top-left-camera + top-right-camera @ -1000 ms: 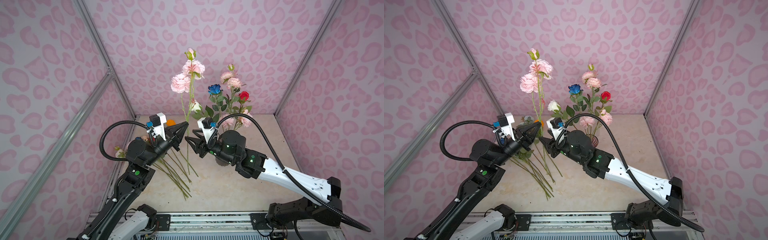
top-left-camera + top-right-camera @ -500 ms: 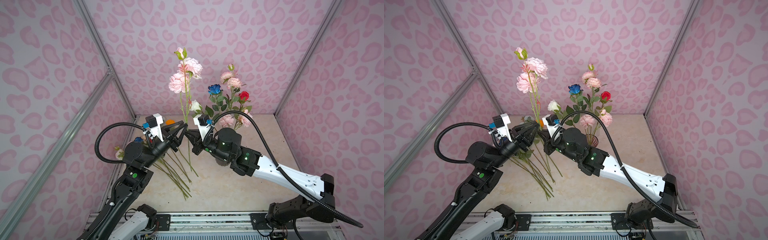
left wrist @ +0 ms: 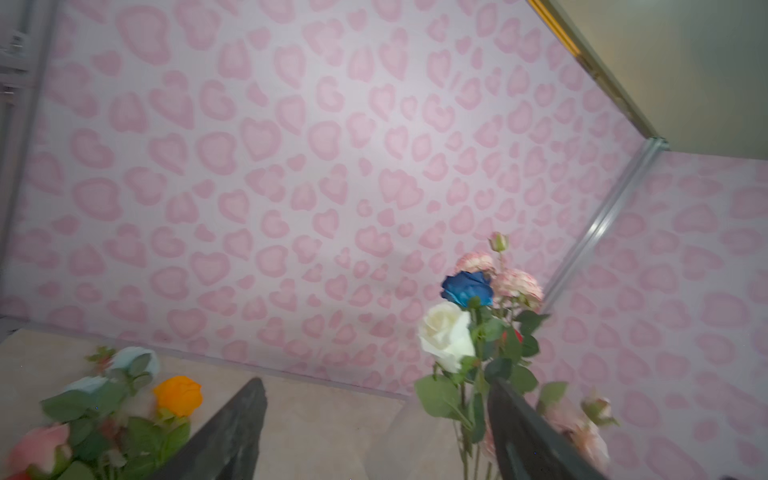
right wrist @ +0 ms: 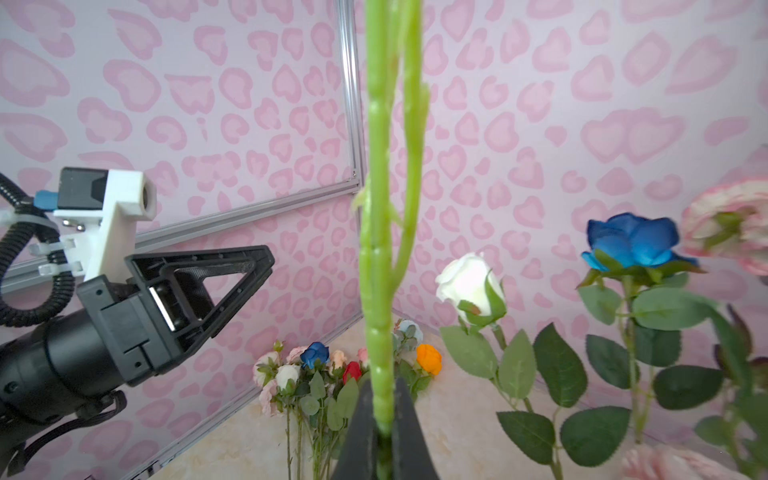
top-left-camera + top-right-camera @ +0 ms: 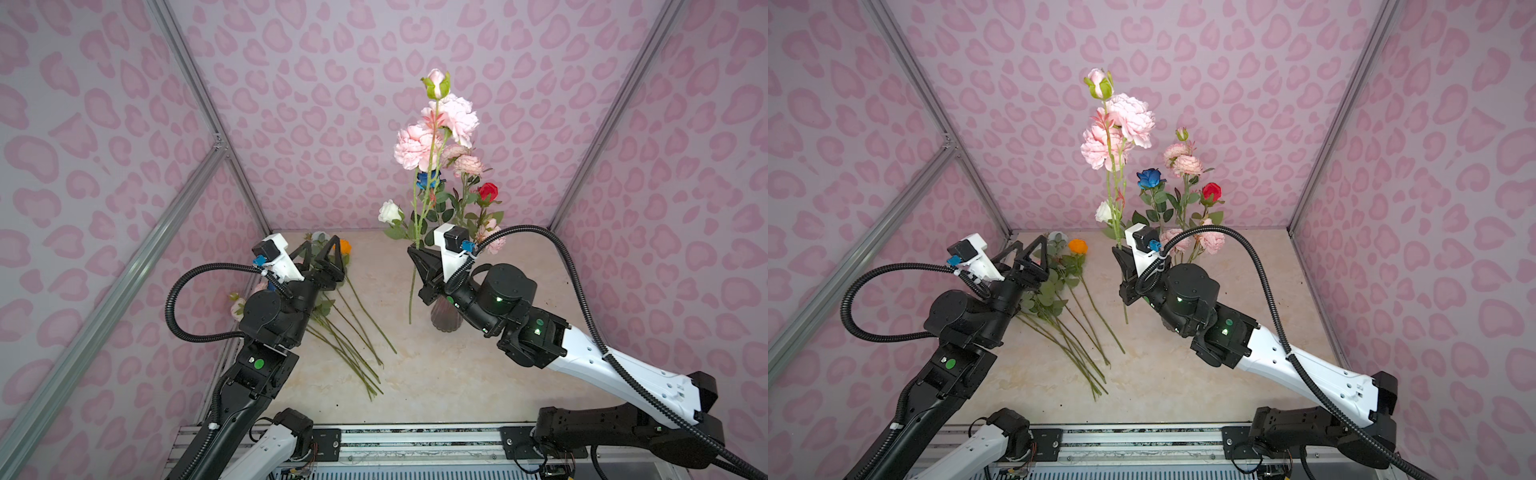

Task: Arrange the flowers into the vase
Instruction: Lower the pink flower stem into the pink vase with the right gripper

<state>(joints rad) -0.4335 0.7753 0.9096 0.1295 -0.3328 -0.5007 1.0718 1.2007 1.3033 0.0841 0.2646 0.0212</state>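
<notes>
The right gripper goes sideways over the vase [image 5: 444, 321] next, then lowers and releases the green stem inside, because the stem's lower end still hangs outside.
My right gripper [image 5: 414, 250] [image 5: 1119, 252] [image 4: 384, 388] is shut on the green stem [image 4: 377, 249] of a pink peony spray [image 5: 451, 118] [image 5: 1126, 120]. The spray stands upright, and its lower end hangs just left of the vase [image 5: 444, 321], outside it. The vase holds a white rose [image 5: 1104, 211], a blue rose [image 5: 1150, 178], a red rose [image 5: 1211, 192] and pink blooms [image 5: 1183, 160]. My left gripper [image 5: 322, 243] [image 5: 1030, 243] [image 3: 376, 386] is open and empty, above the flowers lying on the table [image 5: 353, 349] [image 4: 345, 365].
An orange rose [image 5: 345, 246] [image 5: 1078, 246] tops the pile of loose stems at the back left. The stems fan out toward the table's front middle [image 5: 1092, 374]. Pink patterned walls close in three sides. A metal rail [image 5: 415, 436] runs along the front edge.
My left gripper opened, let go of the peony stem and drew back to the left. My right gripper closed on the stem and carried it right, toward the vase.
</notes>
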